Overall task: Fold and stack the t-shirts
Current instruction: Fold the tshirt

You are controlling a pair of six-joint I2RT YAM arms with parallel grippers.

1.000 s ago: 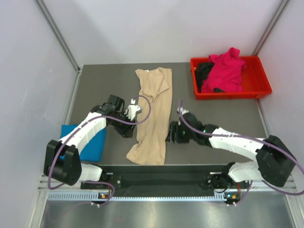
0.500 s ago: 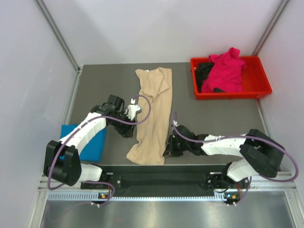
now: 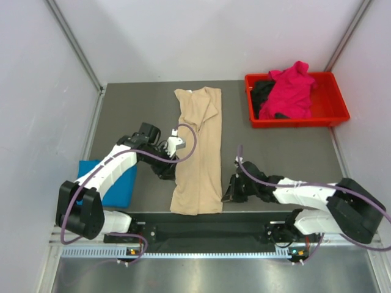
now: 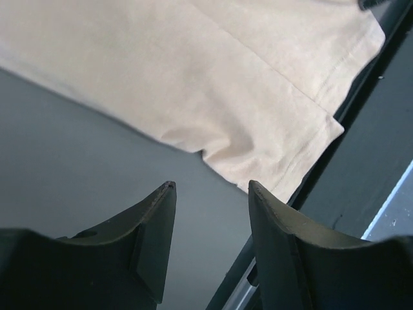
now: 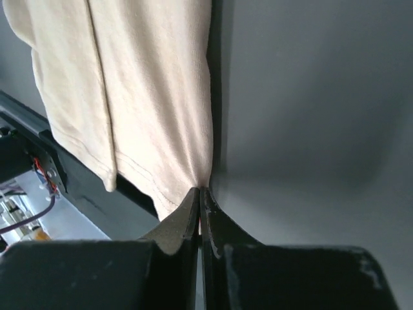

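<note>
My right gripper is already pinching the other side of the beige t-shirt's hem. My left gripper needs to move back toward the black bar next and down onto the beige t-shirt hem's loose corner.
A beige-tan t-shirt lies folded into a long strip down the middle of the table. My right gripper is shut on its near right edge by the hem. In the right wrist view the jaws pinch the cloth where it gathers to a point. My left gripper is open at the strip's left edge. Its fingers hold nothing, and the beige hem corner lies just beyond them. A folded bright blue t-shirt lies at the left. The magenta-pink t-shirt and black t-shirt are piled in the tray.
The red plastic tray stands at the back right corner. A black rail runs along the table's near edge, just below the beige hem. Grey walls close in the table on the left, back and right.
My right gripper moved to the shirt's near right edge and shut on it. The lower hem now lies squarer and further right. The left gripper shifted slightly towards the cloth.
</note>
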